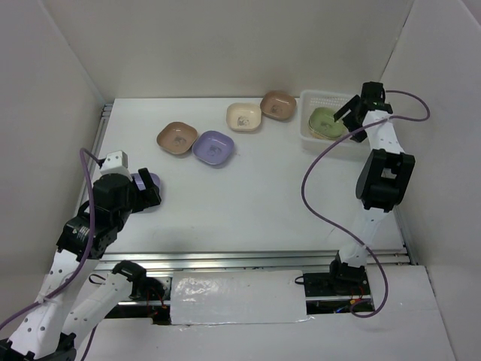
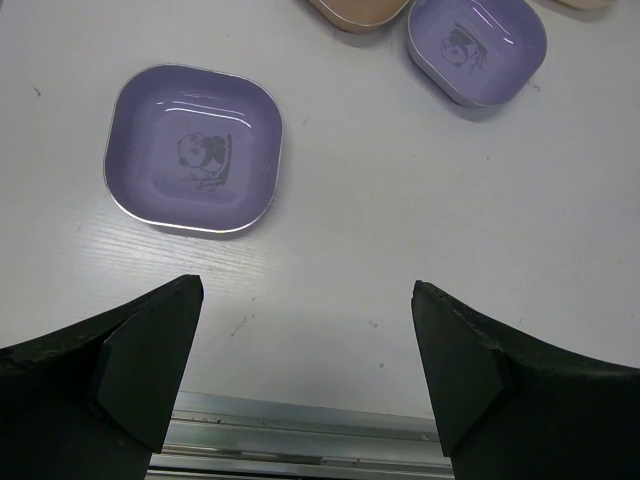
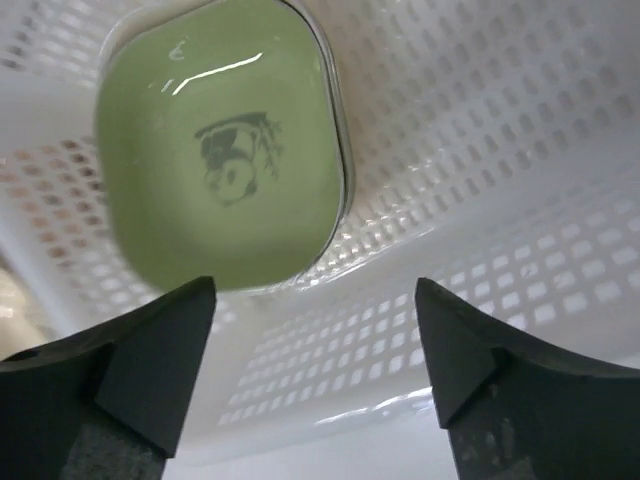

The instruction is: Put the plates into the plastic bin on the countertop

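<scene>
Next, my right gripper moves off the bin point(image 1: 307, 134) and down onto the lilac plate's bin-facing rim, since the lilac plate's opposite side touches the brown plate.
A green plate point(image 1: 325, 120) lies in the white plastic bin point(image 1: 307, 134) at the back right; in the right wrist view the plate point(image 3: 225, 165) sits in the bin point(image 3: 480, 160). My right gripper point(image 1: 350, 118) is open and empty over the bin's right side point(image 3: 310, 350). On the countertop point(image 1: 248, 195) lie a brown plate point(image 1: 176, 138), a lilac plate point(image 1: 213, 147), a cream plate point(image 1: 244, 116), another brown plate point(image 1: 279, 104) and a lilac plate point(image 1: 152, 181) partly hidden by my left arm. My left gripper point(image 2: 305, 350) is open and empty, just short of that lilac plate point(image 2: 195, 150).
White walls enclose the countertop on three sides. A metal rail point(image 1: 255, 259) runs along the near edge and shows in the left wrist view point(image 2: 300, 435). A purple cable point(image 1: 319, 173) loops by the right arm. A second lilac plate point(image 2: 478, 45) shows in the left wrist view.
</scene>
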Tool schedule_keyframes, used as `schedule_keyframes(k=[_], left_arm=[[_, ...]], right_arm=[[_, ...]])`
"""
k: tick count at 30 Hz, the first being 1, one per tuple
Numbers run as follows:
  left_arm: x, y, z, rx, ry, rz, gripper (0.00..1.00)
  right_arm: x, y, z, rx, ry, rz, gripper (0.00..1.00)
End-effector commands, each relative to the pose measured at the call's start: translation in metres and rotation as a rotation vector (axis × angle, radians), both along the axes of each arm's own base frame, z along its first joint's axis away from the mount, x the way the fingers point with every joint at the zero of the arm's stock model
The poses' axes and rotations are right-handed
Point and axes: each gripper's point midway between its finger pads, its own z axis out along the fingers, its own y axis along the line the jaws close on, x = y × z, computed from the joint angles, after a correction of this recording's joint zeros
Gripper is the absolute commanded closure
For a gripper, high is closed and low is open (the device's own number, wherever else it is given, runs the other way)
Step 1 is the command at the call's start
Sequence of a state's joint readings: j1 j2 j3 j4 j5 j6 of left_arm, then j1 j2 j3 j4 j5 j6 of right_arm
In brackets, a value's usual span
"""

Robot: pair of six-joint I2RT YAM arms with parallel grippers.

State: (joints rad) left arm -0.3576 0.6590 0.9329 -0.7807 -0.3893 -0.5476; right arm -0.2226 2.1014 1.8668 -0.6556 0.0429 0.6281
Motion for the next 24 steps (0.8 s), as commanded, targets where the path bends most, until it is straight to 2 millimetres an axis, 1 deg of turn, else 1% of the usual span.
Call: schedule_keyframes(k=[1,2,3,4,6,7,8,9,10,11,12,13,14,15,16,17,18,19,20,21,22,23,24], left_arm=[[0.007,-0.003,0.007,0.003,-0.036,-0.022,0.01],[0.007,-0.003,0.007,0.004,-0.036,-0.019,0.01],[0.007,-0.002,0.007,0.004,-0.035,-0.017,0.01],[0.007,-0.003,0.007,0.005,-0.035,-0.019,0.01],[0.007,-0.002,0.008,0.003,-0.039,-0.012,0.01],[0.007,-0.001,0.006,0.006,-0.031,-0.008,0.01],[0.007,0.000,0.006,0.009,-0.030,-0.005,0.01],[0.007,0.000,0.007,0.008,-0.031,0.000,0.01],[0.007,0.002,0.006,0.012,-0.030,0.008,0.01],[0.007,0.001,0.006,0.010,-0.026,0.010,0.01],[0.007,0.002,0.006,0.012,-0.023,0.013,0.01],[0.008,0.003,0.005,0.016,-0.021,0.022,0.01],[0.007,0.003,0.005,0.014,-0.020,0.024,0.01],[0.007,0.003,0.004,0.015,-0.017,0.024,0.01],[0.008,0.005,0.005,0.020,-0.020,0.033,0.01],[0.007,0.005,0.004,0.016,-0.019,0.035,0.01],[0.007,0.005,0.004,0.017,-0.018,0.037,0.01],[0.006,0.006,0.005,0.016,-0.022,0.042,0.01],[0.006,0.007,0.006,0.017,-0.025,0.042,0.01],[0.006,0.006,0.005,0.016,-0.024,0.038,0.01],[0.006,0.005,0.006,0.013,-0.029,0.032,0.01],[0.006,0.005,0.008,0.012,-0.035,0.030,0.01],[0.006,0.004,0.007,0.012,-0.033,0.024,0.01]], right_arm=[[0.000,-0.005,0.109,-0.055,-0.252,-0.048,0.07],[0.000,0.000,0.119,-0.056,-0.274,-0.035,0.07],[-0.001,0.015,0.128,-0.055,-0.285,-0.002,0.07],[-0.005,0.028,0.147,-0.063,-0.320,0.023,0.07],[-0.011,0.061,0.153,-0.084,-0.325,0.101,0.06],[-0.016,0.097,0.162,-0.104,-0.342,0.153,0.06],[-0.022,0.121,0.149,-0.100,-0.318,0.184,0.06],[-0.028,0.139,0.141,-0.091,-0.302,0.201,0.06],[-0.034,0.177,0.147,-0.072,-0.341,0.255,0.06],[-0.043,0.194,0.121,-0.038,-0.302,0.252,0.06],[-0.044,0.213,0.120,-0.011,-0.328,0.256,0.06],[-0.048,0.231,0.112,0.011,-0.330,0.268,0.07],[-0.057,0.265,0.098,0.060,-0.310,0.287,0.07],[-0.056,0.283,0.095,0.087,-0.327,0.297,0.07],[-0.053,0.300,0.067,0.096,-0.275,0.314,0.08],[-0.051,0.330,0.070,0.147,-0.278,0.341,0.08],[-0.050,0.346,0.060,0.163,-0.248,0.359,0.09],[-0.038,0.367,0.040,0.181,-0.214,0.374,0.10],[-0.041,0.390,0.034,0.211,-0.201,0.419,0.10],[-0.037,0.402,0.002,0.207,-0.147,0.426,0.10],[-0.035,0.412,-0.005,0.212,-0.134,0.435,0.10],[-0.030,0.425,-0.001,0.223,-0.138,0.439,0.10],[-0.026,0.430,-0.025,0.216,-0.099,0.435,0.11]])
